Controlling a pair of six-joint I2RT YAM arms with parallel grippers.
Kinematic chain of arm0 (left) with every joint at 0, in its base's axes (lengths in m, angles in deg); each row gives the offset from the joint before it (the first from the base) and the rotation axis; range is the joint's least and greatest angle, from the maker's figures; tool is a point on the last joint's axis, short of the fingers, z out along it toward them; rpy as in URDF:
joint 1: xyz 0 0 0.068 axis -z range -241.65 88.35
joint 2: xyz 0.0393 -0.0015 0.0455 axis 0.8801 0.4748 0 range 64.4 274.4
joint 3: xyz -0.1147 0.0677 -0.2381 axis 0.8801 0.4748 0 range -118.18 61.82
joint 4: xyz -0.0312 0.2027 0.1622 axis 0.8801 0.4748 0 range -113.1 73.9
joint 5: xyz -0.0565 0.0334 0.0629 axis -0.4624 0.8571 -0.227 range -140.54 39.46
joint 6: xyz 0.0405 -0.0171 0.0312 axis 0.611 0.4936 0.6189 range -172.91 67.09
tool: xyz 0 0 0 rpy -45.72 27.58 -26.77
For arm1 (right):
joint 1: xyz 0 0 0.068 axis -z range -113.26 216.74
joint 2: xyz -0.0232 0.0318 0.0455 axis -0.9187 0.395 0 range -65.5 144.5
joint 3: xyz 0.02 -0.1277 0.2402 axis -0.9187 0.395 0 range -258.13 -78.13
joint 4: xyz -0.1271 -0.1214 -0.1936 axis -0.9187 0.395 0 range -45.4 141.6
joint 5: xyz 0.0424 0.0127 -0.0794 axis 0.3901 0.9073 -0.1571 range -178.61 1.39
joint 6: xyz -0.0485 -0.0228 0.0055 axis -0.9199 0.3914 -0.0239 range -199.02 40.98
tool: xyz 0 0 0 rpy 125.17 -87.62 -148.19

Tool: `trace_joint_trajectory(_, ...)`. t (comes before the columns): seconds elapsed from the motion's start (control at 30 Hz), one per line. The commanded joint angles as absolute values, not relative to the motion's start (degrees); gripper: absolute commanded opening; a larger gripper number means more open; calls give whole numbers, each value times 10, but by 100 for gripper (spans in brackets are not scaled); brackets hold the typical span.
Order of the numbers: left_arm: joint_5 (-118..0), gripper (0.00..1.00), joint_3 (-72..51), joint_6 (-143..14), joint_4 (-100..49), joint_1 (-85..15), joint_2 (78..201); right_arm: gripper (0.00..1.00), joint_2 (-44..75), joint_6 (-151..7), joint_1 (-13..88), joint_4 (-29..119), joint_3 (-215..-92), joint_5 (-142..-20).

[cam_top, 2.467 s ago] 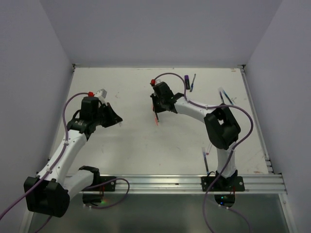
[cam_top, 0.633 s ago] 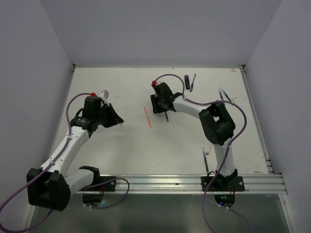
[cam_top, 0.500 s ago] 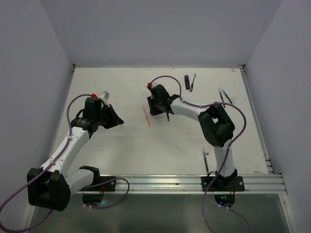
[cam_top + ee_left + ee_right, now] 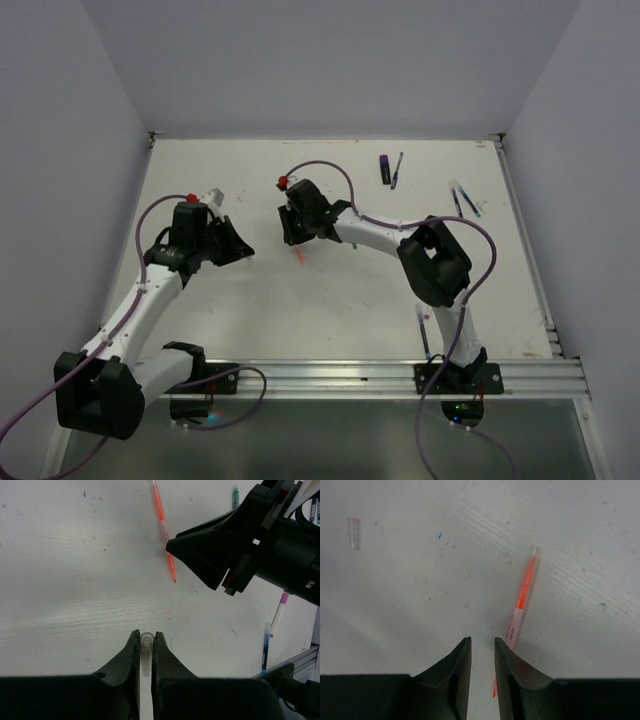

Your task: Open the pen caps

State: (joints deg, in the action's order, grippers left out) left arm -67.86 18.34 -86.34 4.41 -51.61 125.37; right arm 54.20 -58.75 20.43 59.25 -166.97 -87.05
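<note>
I will next take my left gripper to the left in the top view and down to let go beside the loose clear cap, since the red pen (image 4: 162, 525) lies uncapped.
My left gripper (image 4: 240, 247) is shut on a small clear pen cap (image 4: 145, 644), held end-on between its fingertips well above the table. A thin red pen (image 4: 162, 525) lies uncapped on the table ahead of it. It also shows in the right wrist view (image 4: 519, 607), just right of my right fingers. My right gripper (image 4: 293, 232) hovers low over that pen with its jaws a narrow gap apart and nothing between them (image 4: 482, 647). Another clear cap (image 4: 353, 532) lies loose on the table at the upper left of the right wrist view.
A stubby purple marker (image 4: 385, 168) and a blue pen (image 4: 397, 170) lie at the back. Two pens (image 4: 465, 198) lie at the right. More pens (image 4: 423, 325) lie near the right arm's base, also in the left wrist view (image 4: 278, 614). Walls enclose the table.
The right gripper held the red pen 2.5 s ago, then left it on the table. It has since moved left, over the pen. The left arm has barely moved.
</note>
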Motion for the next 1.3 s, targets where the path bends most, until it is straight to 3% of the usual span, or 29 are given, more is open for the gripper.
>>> trace_joint_trajectory(0.0,-683,0,183,-866,41,-517,1239,29,573,-577,209,595,-1713,-859)
trace_joint_trajectory(0.27,-683,0,183,-865,45,-517,1234,28,595,-570,208,584,-1716,-835)
trace_joint_trajectory(0.5,-680,0,181,-862,46,-517,1239,28,595,-567,208,616,-1718,-899)
trace_joint_trajectory(1.27,-683,0,189,-858,33,-517,1257,28,562,-561,264,629,-1654,-952)
